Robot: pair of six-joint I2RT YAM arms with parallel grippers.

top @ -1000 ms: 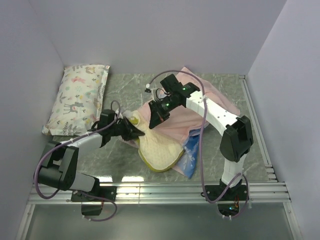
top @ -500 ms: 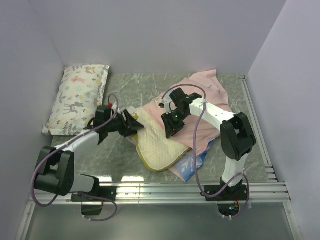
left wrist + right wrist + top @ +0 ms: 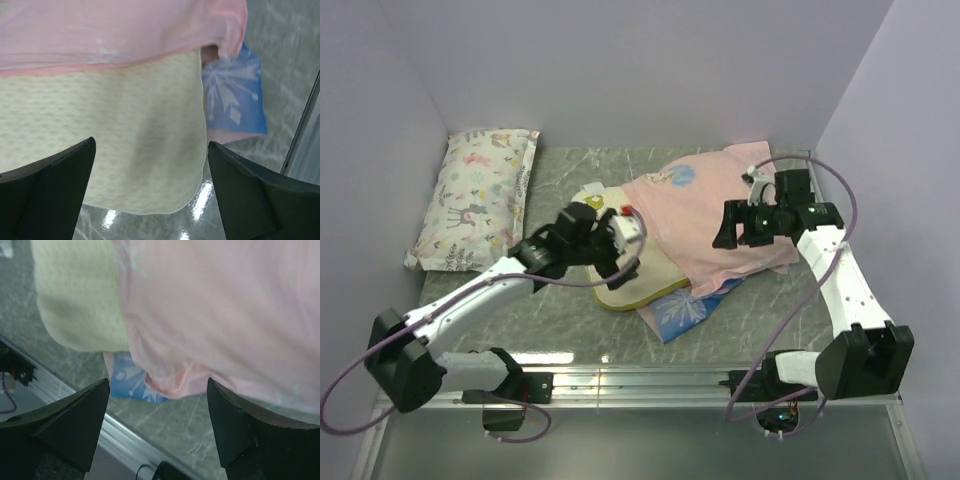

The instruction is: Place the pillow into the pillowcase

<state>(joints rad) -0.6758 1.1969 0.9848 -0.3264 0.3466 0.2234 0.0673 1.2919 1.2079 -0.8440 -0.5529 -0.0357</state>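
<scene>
The pillow's near edge (image 3: pixel 657 282) lies below my left gripper, still bare outside the pillowcase (image 3: pixel 705 215), so my left gripper will go down onto it toward the right in the top view.
The cream dimpled pillow (image 3: pixel 632 283) lies mid-table, its right part covered by the pale pink pillowcase (image 3: pixel 705 215), whose blue face (image 3: pixel 682 310) shows at the near edge. My left gripper (image 3: pixel 620 248) hovers open over the pillow's left end and holds nothing. In the left wrist view the pillow (image 3: pixel 125 150) sits between the wide fingers (image 3: pixel 50 192), with the pillowcase (image 3: pixel 115 35) above it. My right gripper (image 3: pixel 726 226) stands open over the pillowcase's right side, empty. The right wrist view shows the pillowcase (image 3: pixel 225 305), the pillow (image 3: pixel 75 295) and my gripper (image 3: pixel 157 385) above bare table.
A smaller white pillow with animal-and-flower print (image 3: pixel 480 195) lies along the left wall. An aluminium rail (image 3: pixel 640 378) runs across the table's near edge and shows as a rail (image 3: pixel 125 442) in the right wrist view. Walls close in the back and both sides.
Both grippers went from shut to open and let go of the fabric. The right arm swung out to the right, the left reached further right. The pillowcase now lies flatter over the pillow.
</scene>
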